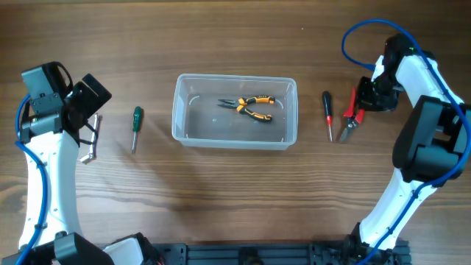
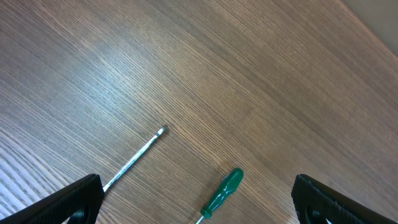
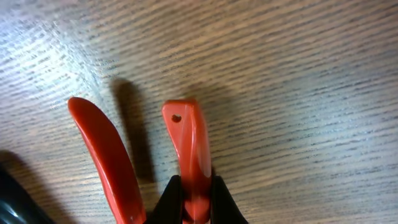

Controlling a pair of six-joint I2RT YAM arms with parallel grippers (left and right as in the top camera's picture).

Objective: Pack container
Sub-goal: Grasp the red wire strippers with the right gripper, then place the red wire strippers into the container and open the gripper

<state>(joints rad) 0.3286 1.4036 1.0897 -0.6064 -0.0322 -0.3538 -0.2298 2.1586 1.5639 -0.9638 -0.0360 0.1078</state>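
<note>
The robot's right gripper needs to move up and to the left in the overhead view next, over the container's open bottom beside the yellow-and-black pliers (image 1: 251,106), where there is still room, and then release it.
The clear plastic container (image 1: 234,112) sits mid-table and holds yellow-and-black pliers (image 1: 251,106). A green-handled screwdriver (image 1: 136,124) lies left of it and shows in the left wrist view (image 2: 222,192), between the open fingers of my left gripper (image 2: 198,208). A bare metal rod (image 2: 134,160) lies beside it. My right gripper (image 3: 194,202) is shut on one handle of red-handled pliers (image 3: 188,149) (image 1: 352,115), right of the container. The other red handle (image 3: 106,155) is free.
A black-and-red screwdriver (image 1: 327,112) lies between the container and the red pliers. A dark edge of it shows at the lower left of the right wrist view (image 3: 15,199). The table is wood-grain.
</note>
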